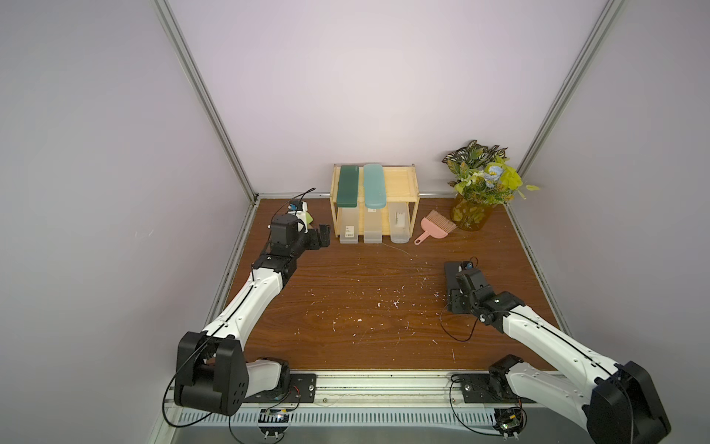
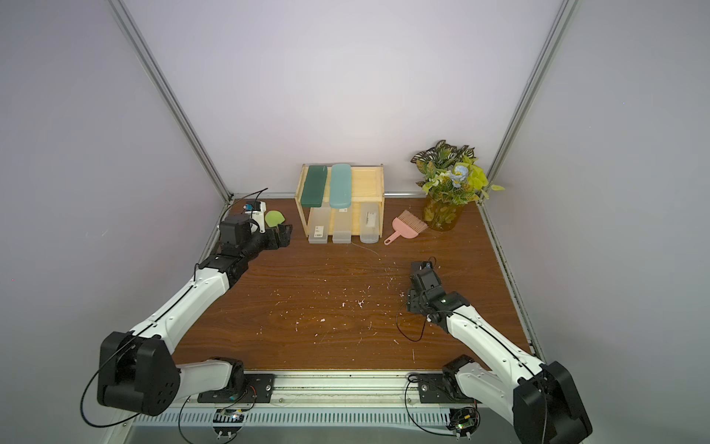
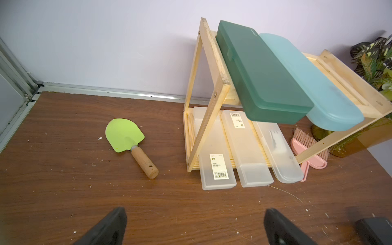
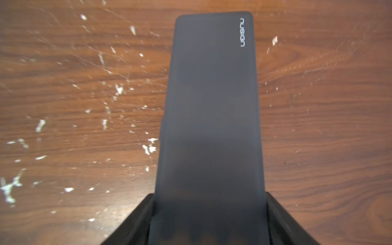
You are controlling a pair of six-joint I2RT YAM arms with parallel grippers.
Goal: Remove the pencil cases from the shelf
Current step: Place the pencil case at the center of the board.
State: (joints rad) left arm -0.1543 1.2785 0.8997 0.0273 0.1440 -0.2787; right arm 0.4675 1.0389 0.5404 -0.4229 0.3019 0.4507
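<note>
The bare patch of tabletop below is clear of the shelf. Next, my right gripper will move down and slightly outward to let go of the black case [image 1: 450,273] there.
The wooden shelf [image 1: 401,180] stands against the back wall. On its top tier lie a dark green pencil case [image 1: 348,185] and a teal one [image 1: 374,187], both overhanging the front edge. Three frosted cases [image 3: 218,167] [image 3: 251,161] [image 3: 280,157] stick out of the lower tier. My left gripper [image 1: 324,236] [image 3: 195,224] is open and empty, left of the shelf and high over the table. My right gripper [image 1: 454,301] [image 4: 210,212] is shut on one end of the black case [image 1: 450,273] [image 4: 212,101], at mid-right and low over the tabletop; whether the case touches the table I cannot tell.
A green spatula [image 3: 124,137] with a wooden handle lies left of the shelf, near my left gripper. A pink hand brush [image 1: 436,226] and a potted plant [image 1: 474,192] stand right of the shelf. Walls close the back and both sides.
</note>
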